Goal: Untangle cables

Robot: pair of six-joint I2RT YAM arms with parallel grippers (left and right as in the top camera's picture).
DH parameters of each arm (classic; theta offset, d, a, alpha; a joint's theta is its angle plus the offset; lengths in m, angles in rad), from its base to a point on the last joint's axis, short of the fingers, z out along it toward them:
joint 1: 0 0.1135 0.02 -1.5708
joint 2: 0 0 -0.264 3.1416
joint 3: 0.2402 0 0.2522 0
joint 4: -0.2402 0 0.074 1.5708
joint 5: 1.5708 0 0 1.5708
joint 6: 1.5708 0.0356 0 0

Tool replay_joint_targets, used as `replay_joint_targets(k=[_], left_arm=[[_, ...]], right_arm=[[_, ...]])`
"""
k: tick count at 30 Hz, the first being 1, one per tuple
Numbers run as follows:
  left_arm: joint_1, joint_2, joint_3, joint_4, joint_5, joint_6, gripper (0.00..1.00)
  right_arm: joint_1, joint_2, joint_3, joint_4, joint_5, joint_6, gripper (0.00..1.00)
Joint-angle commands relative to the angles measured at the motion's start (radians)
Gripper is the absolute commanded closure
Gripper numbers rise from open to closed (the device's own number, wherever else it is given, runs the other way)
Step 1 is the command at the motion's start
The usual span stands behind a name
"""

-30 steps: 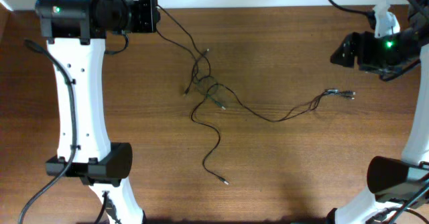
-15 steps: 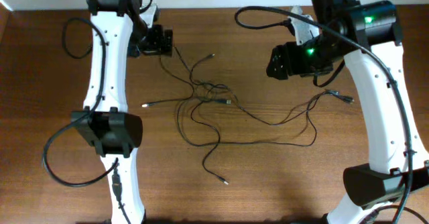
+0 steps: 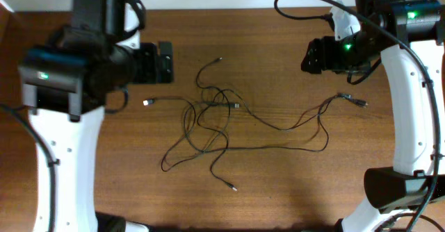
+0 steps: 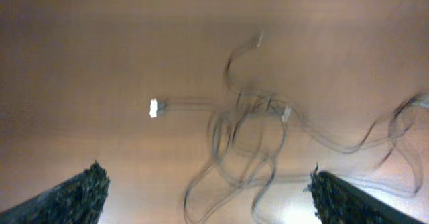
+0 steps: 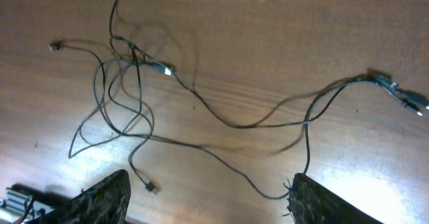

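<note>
The cords knot at the middle, so my open left gripper will next go down toward the knot, onto a piece of cord at the knot's edge facing the silvery plug.
The cables (image 3: 212, 110) lie on the brown table as thin black cords knotted at the middle. One silvery plug end (image 3: 147, 102) points left, and a long strand runs right to a cluster of plugs (image 3: 354, 100). My left gripper (image 3: 165, 62) hangs open, up and left of the knot, holding nothing. In the blurred left wrist view the cables (image 4: 248, 123) lie far below the left gripper (image 4: 208, 197). My right gripper (image 3: 313, 55) is open above the table's right part. The right wrist view shows the cables (image 5: 134, 70) beneath the empty right gripper (image 5: 211, 197).
A loose strand ends in a small plug (image 3: 233, 188) near the front of the table. Another loop reaches toward the front left (image 3: 167, 164). The white arm columns stand at the left (image 3: 66, 155) and right (image 3: 410, 121) edges.
My left gripper has opened and let go of a strand, whose plug end now lies on the table to the left of the knot. Both arms have shifted. The cords have spread wider.
</note>
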Motion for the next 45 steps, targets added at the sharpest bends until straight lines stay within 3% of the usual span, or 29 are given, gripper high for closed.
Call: replay_joint_targets(k=[1, 3, 5, 8, 12, 21, 27, 28, 29, 30, 32, 34, 37, 38, 39, 42, 45], left_arm=[[-0.046, -0.108, -0.529, 0.245, -0.029, -0.116, 0.01], [-0.030, -0.113, -0.771, 0.446, 0.031, -0.080, 0.09], [-0.001, -0.060, -0.939, 0.688, 0.196, 0.150, 0.12], [0.010, 0.070, -0.945, 0.821, 0.202, 0.362, 0.17], [0.010, 0.197, -0.945, 1.005, 0.224, 0.480, 0.25], [0.001, 0.311, -0.949, 0.986, 0.235, 0.556, 0.49], [0.001, 0.390, -0.957, 1.017, 0.220, 0.573, 0.55], [0.000, 0.390, -0.957, 1.027, 0.220, 0.573, 0.63], [0.000, 0.390, -0.957, 1.033, 0.220, 0.573, 0.79], [0.000, 0.390, -0.957, 1.035, 0.220, 0.573, 0.89], [0.000, 0.392, -0.958, 1.032, 0.220, 0.572, 0.86], [0.000, 0.429, -0.960, 1.020, 0.220, 0.573, 0.84], [0.002, 0.447, -0.951, 1.011, 0.219, 0.562, 1.00], [0.015, 0.436, -0.901, 0.973, 0.220, 0.467, 1.00], [0.030, 0.399, -0.804, 0.876, 0.221, 0.396, 1.00], [0.001, 0.293, -0.460, 0.451, 0.225, 0.389, 1.00], [-0.053, 0.253, -0.270, 0.117, 0.338, 0.491, 1.00]], right_arm=[[-0.004, -0.002, -0.004, -0.002, 0.009, 0.004, 0.23], [-0.004, -0.002, -0.004, -0.005, 0.009, 0.004, 0.23], [-0.004, -0.002, -0.004, -0.005, 0.009, 0.004, 0.23], [-0.004, -0.002, -0.004, -0.005, 0.009, 0.004, 0.23], [-0.003, -0.002, -0.004, -0.004, 0.009, 0.005, 0.23], [-0.003, -0.002, -0.004, -0.005, 0.008, 0.005, 0.23], [-0.003, -0.002, -0.004, -0.005, 0.009, 0.005, 0.23], [-0.003, -0.002, -0.004, -0.005, 0.008, 0.005, 0.23], [-0.003, -0.002, -0.004, -0.005, 0.008, 0.005, 0.23], [-0.003, -0.002, -0.004, -0.005, 0.008, 0.005, 0.23], [-0.003, -0.002, -0.004, -0.005, 0.008, 0.005, 0.23], [-0.003, -0.002, -0.004, -0.005, 0.009, 0.004, 0.23], [-0.003, -0.002, -0.004, -0.005, 0.008, 0.005, 0.23], [-0.003, -0.002, -0.004, -0.005, 0.004, 0.005, 0.23], [-0.003, -0.002, -0.004, -0.004, -0.026, 0.004, 0.23], [0.011, -0.002, -0.004, 0.034, -0.147, 0.005, 0.24], [0.069, -0.002, -0.004, 0.077, -0.154, 0.005, 0.24]])
